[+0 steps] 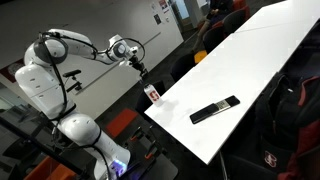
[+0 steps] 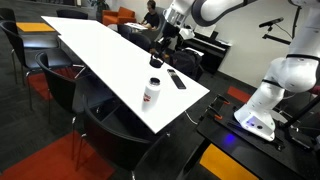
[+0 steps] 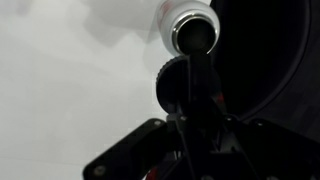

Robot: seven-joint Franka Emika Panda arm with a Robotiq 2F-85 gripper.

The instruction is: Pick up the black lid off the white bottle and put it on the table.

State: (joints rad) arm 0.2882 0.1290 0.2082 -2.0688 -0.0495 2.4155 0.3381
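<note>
The robot will next carry the black lid in its gripper past the bottle and down to the bare tabletop between the bottle and the black bar, and let go of it there, since that spot is clear.
The white bottle with a red label band stands upright near the corner of the white table. It also shows in an exterior view. In the wrist view the bottle is seen from above, its mouth open and dark. My gripper hangs above the bottle, a little off to one side, and also shows in an exterior view. In the wrist view the gripper is shut on the black lid, a small round black cap held clear of the bottle.
A long flat black remote-like bar lies on the table beyond the bottle and shows in an exterior view. Dark chairs line the table edges. The robot base stands off the table's short end.
</note>
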